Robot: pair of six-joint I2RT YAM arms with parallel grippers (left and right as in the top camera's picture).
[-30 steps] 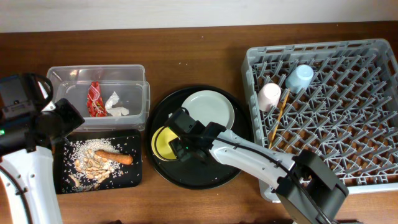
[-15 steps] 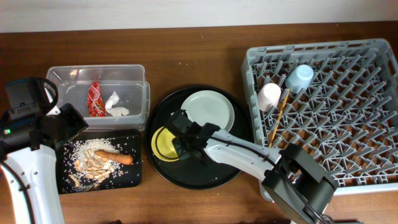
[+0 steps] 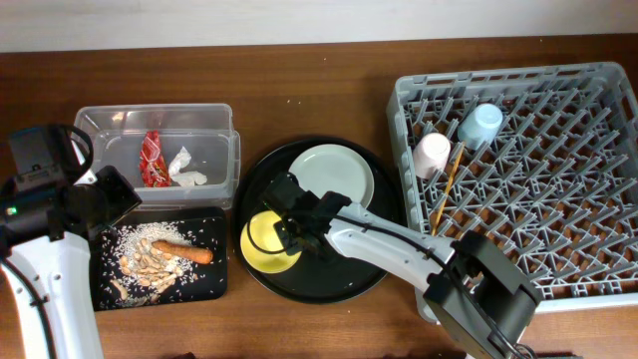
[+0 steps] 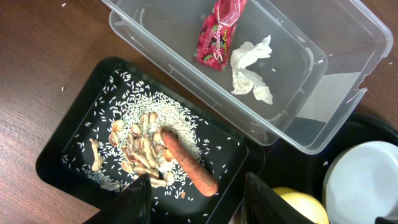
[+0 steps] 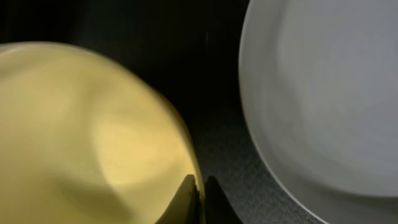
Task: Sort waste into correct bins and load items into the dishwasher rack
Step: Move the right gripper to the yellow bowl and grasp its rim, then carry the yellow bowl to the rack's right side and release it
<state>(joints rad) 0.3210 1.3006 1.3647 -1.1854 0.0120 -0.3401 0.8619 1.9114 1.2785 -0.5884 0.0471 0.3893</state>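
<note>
My right gripper should next lift the bowl (image 3: 262,242) over the rack's empty wires past the cups, to its right in the overhead view, then tilt it and release it.
My right gripper (image 3: 291,235) is shut on the right rim of the yellow bowl (image 3: 262,242), one finger inside and one outside (image 5: 199,193). The bowl (image 5: 81,130) rests on the round black tray beside the pale plate (image 3: 336,177) (image 5: 323,93). The clear tub (image 3: 159,150) holds a red wrapper (image 4: 219,34) and crumpled white paper (image 4: 252,68). The black tray (image 4: 74,143) holds rice, beige scraps (image 4: 140,149) and an orange stick (image 4: 189,168). My left gripper (image 4: 196,199) hangs open by that tray's far left corner. The grey rack (image 3: 528,179) carries a blue cup (image 3: 481,123), a pink cup (image 3: 433,154) and chopsticks (image 3: 447,184).
The large round black tray (image 3: 339,269) sits between the bins and the rack. A few rice grains lie scattered on the brown wooden table (image 3: 319,90). The white left arm (image 3: 40,269) covers the table's left edge.
My right gripper has shut on the yellow bowl's rim, and the bowl has shifted slightly toward the front of the round tray. The left arm moved down and right a little, then stayed still.
</note>
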